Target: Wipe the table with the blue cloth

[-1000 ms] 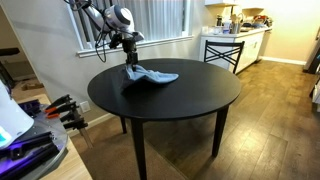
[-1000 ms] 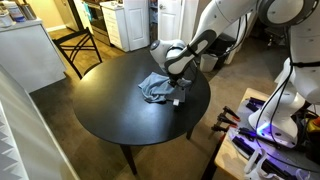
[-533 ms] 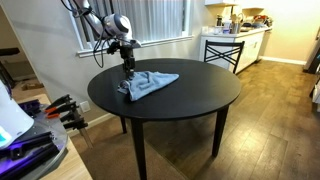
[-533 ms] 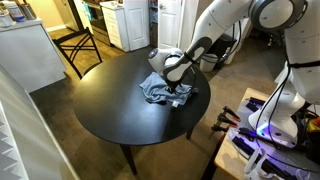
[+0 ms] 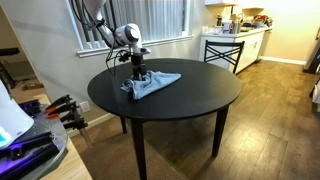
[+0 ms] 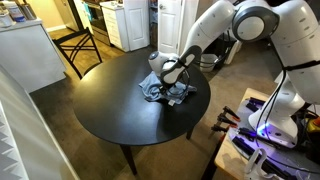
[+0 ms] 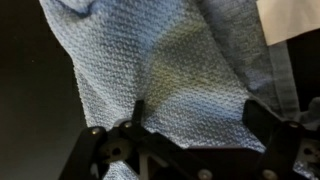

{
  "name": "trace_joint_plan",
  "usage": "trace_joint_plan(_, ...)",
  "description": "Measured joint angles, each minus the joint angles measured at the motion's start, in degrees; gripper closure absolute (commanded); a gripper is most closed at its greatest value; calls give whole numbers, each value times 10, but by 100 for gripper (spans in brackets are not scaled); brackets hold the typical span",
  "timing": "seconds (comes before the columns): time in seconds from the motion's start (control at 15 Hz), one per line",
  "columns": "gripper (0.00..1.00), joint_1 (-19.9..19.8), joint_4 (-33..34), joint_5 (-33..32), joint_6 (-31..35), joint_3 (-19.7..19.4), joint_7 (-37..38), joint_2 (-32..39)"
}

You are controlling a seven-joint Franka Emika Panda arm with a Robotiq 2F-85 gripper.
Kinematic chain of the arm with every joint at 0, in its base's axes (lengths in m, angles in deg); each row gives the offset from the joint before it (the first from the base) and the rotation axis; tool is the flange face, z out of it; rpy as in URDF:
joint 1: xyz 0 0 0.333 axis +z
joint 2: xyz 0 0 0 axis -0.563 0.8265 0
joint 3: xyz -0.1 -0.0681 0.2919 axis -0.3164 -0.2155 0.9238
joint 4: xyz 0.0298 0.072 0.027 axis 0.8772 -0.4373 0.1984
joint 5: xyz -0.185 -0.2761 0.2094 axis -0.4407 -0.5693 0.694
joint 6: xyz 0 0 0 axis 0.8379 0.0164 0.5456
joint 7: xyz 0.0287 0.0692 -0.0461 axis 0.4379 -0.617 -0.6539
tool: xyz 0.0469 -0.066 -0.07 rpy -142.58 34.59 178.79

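Observation:
The robot's gripper will stay low and close its spread fingers on the fabric (image 5: 139,78) (image 7: 194,107) next, because the blue cloth is already between both fingers.
The blue cloth (image 5: 155,83) lies crumpled on the round black table (image 5: 195,95), near its edge on the robot's side. In the opposite exterior view the cloth (image 6: 181,96) rests by the table (image 6: 105,100) rim. My gripper (image 5: 138,71) hangs just above the cloth's end, also visible from the other side (image 6: 166,81). In the wrist view the gripper (image 7: 198,118) stands open, its two dark fingers (image 7: 137,112) spread wide over the cloth (image 7: 170,70), which fills the picture. Nothing is pinched between the jaws.
A bench with red-handled tools (image 5: 60,108) stands beside the table. A dark chair (image 5: 225,50) and kitchen counter (image 5: 240,35) lie beyond it. A white counter (image 6: 30,55) and the same chair (image 6: 80,45) stand across the table. The table stands where wood floor meets carpet.
The jaws went from shut on the cloth to wide open, letting it go. The cloth, earlier lifted into a peak, has settled flatter on the table. The arm shifted slightly.

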Motion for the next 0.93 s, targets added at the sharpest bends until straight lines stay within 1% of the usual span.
trace_joint_plan(0.13,0,0,9,0,17,-6,0,6)
trace_joint_plan(0.2,25,1,12,0,22,-7,0,8)
trace_joint_plan(0.27,28,1,14,0,27,-8,0,10)
trace_joint_plan(0.33,33,1,15,0,31,-9,-4,11)
trace_joint_plan(0.4,41,1,15,0,36,-8,-10,11)
trace_joint_plan(0.73,74,1,15,6,61,-2,-41,14)
trace_joint_plan(0.93,92,0,12,18,80,-1,-60,15)
